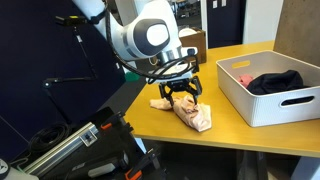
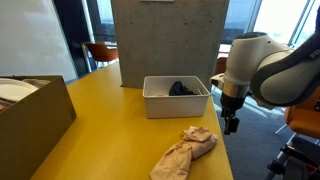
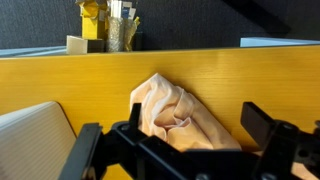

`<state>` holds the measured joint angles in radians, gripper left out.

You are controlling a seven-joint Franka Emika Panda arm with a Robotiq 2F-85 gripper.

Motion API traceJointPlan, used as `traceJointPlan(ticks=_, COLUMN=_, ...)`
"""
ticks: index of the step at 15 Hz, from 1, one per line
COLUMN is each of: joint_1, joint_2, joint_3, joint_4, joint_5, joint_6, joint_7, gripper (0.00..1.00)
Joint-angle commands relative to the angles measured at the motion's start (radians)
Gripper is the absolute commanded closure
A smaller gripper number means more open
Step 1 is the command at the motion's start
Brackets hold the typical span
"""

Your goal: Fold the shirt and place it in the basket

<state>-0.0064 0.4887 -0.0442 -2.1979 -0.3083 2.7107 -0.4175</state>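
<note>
The raised folds at the shirt's end by the basket lie lower than my fingers and further outward, so my open gripper should move outward and lower onto them next and close.
The shirt lies crumpled in a peach heap near the front edge of the yellow table, also seen in an exterior view and in the wrist view. No print shows. My gripper hangs just above the shirt's end with its fingers spread, open and empty; in the wrist view the cloth lies between and below the two black fingers. It also shows in an exterior view. The basket, a white bin, stands beside the shirt and holds a black garment.
A brown cardboard box stands on the table's far end from the arm. A grey concrete pillar rises behind the basket. The table edge runs close by the shirt. Camera rigs and cables stand off the table.
</note>
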Motion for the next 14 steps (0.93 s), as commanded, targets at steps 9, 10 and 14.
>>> traceJointPlan(ticks=9, joint_1=0.025, joint_2=0.429, joint_3=0.040, joint_4=0.456, joint_5=-0.096, joint_6=-0.071, joint_7=-0.055, gripper=0.00)
traceJointPlan(ticks=10, joint_1=0.029, joint_2=0.453, joint_3=0.042, joint_4=0.481, joint_5=-0.102, joint_6=-0.067, joint_7=-0.058, gripper=0.00)
traceJointPlan(ticks=14, joint_1=0.040, joint_2=0.509, joint_3=0.045, joint_4=0.540, joint_5=-0.114, joint_6=-0.056, joint_7=-0.063, gripper=0.35)
